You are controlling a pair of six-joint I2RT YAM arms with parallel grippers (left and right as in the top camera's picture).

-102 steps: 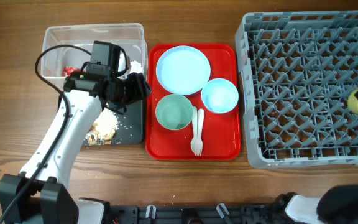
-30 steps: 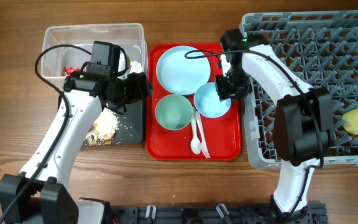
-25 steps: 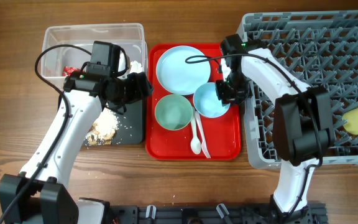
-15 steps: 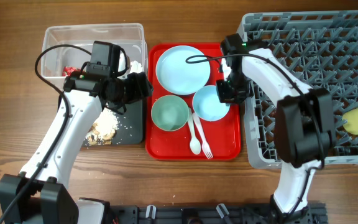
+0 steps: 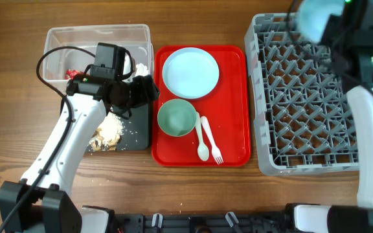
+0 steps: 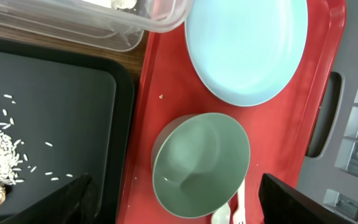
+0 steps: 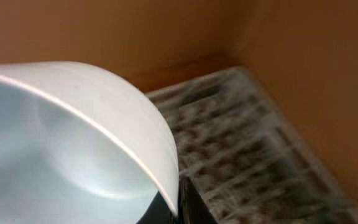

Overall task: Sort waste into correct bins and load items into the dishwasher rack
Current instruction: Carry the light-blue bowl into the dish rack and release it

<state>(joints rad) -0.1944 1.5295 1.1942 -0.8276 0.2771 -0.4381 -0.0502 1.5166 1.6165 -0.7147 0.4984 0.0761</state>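
Note:
I will next bring my right gripper down and to the right in the overhead view, into the rack's side away from the tray, to release the bowl, because it hangs high.
My right gripper (image 5: 334,29) is raised high over the grey dishwasher rack (image 5: 303,97), shut on the rim of the light blue bowl (image 5: 316,16). In the right wrist view that bowl (image 7: 61,149) fills the left side, with the rack (image 7: 241,137) blurred below. On the red tray (image 5: 232,152) lie the light blue plate (image 5: 190,72), the pale green bowl (image 5: 177,118), a white spoon (image 5: 202,139) and a fork (image 5: 212,139). My left gripper (image 5: 144,90) hangs open at the tray's left edge, beside the green bowl (image 6: 201,165).
The clear tub (image 5: 99,35) at back left holds a red wrapper (image 5: 74,73) and white tissue (image 5: 141,66). In front of it the black tray (image 5: 135,136) carries crumbly food scraps (image 5: 109,133). My left arm crosses both bins.
My right gripper has lifted the light blue bowl off the red tray, up and to the right above the rack. The left arm has not moved.

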